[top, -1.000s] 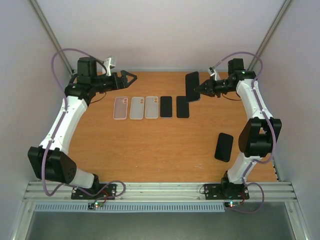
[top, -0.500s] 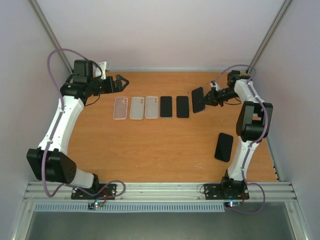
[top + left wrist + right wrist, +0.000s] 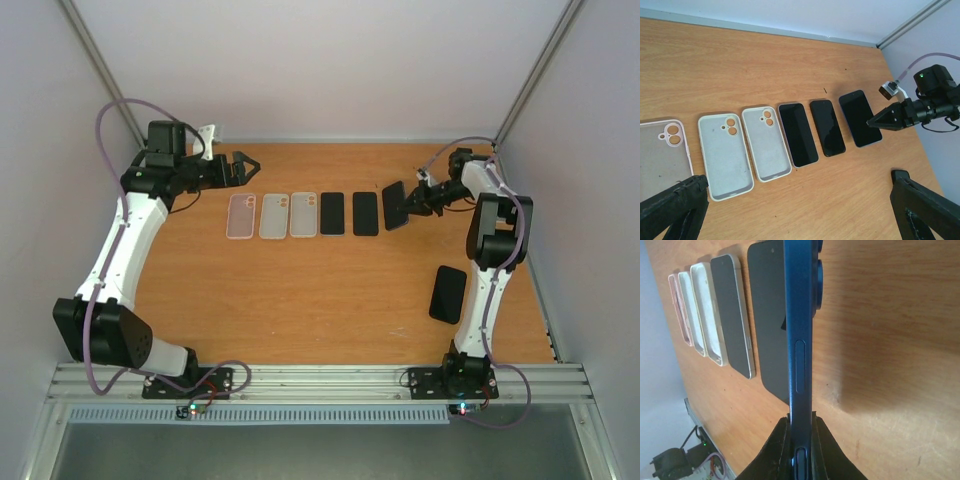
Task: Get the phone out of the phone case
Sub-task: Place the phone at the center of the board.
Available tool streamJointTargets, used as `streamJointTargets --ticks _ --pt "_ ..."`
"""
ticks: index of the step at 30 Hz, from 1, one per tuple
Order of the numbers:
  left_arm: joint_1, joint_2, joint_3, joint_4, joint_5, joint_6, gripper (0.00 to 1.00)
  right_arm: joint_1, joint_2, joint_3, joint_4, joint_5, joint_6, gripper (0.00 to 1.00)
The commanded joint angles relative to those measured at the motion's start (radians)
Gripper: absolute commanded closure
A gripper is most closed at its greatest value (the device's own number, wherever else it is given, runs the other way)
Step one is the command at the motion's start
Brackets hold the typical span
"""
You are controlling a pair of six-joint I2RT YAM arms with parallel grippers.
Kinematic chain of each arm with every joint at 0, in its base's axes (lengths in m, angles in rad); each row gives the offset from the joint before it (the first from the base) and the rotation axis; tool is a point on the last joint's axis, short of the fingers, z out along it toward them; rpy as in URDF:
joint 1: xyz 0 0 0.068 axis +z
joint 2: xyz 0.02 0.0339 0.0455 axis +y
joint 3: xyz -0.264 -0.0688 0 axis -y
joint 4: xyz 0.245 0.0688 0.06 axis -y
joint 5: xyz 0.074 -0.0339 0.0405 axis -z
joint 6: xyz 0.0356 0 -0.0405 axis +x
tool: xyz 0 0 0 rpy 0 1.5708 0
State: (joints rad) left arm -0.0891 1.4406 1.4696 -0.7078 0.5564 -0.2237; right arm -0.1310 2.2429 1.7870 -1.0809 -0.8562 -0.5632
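Observation:
I should next lower the blue phone [image 3: 394, 204] in my right gripper onto the free bare wood below, beside the row's end black phone, and let go of the blue phone's edge.
My right gripper [image 3: 413, 199] is shut on a blue phone [image 3: 394, 204], gripping its edge; the phone is low over the table at the right end of the row, and I cannot tell whether it touches. In the right wrist view the phone [image 3: 799, 340] stands edge-on between the fingers [image 3: 776, 450]. It also shows in the left wrist view [image 3: 860, 125]. A black cased phone [image 3: 448, 294] lies alone at the right. My left gripper [image 3: 238, 166] is open and empty above the far left of the table, its fingers [image 3: 675, 210] wide apart.
A row lies across the table: a clear pink case [image 3: 241, 216], two white cases [image 3: 272, 216] [image 3: 303, 215] and two black phones [image 3: 332, 213] [image 3: 365, 213]. The table's back edge runs just behind both grippers.
My right gripper has brought the blue phone down from held high to low beside the row's right end. My left gripper has pulled back a little to the left.

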Motion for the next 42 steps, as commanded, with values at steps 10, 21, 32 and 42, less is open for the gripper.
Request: streamJointTargets --ticks 10,21,32,42 --pt "0.002 0.009 0.018 0.036 0.041 0.015 0.01 -0.018 0.104 0.106 -0.003 -0.043 -0.032 0.97" --pt "0.002 0.026 0.023 0.036 0.043 0.011 0.01 -0.025 0.120 0.111 -0.028 -0.039 -0.048 0.92" --pt "0.002 0.028 0.023 0.043 0.054 0.007 0.01 -0.028 0.106 0.092 -0.067 -0.068 -0.075 0.95" --pt "0.002 0.030 0.023 0.044 0.051 0.003 0.01 -0.028 0.106 0.086 -0.061 -0.041 -0.064 0.87"
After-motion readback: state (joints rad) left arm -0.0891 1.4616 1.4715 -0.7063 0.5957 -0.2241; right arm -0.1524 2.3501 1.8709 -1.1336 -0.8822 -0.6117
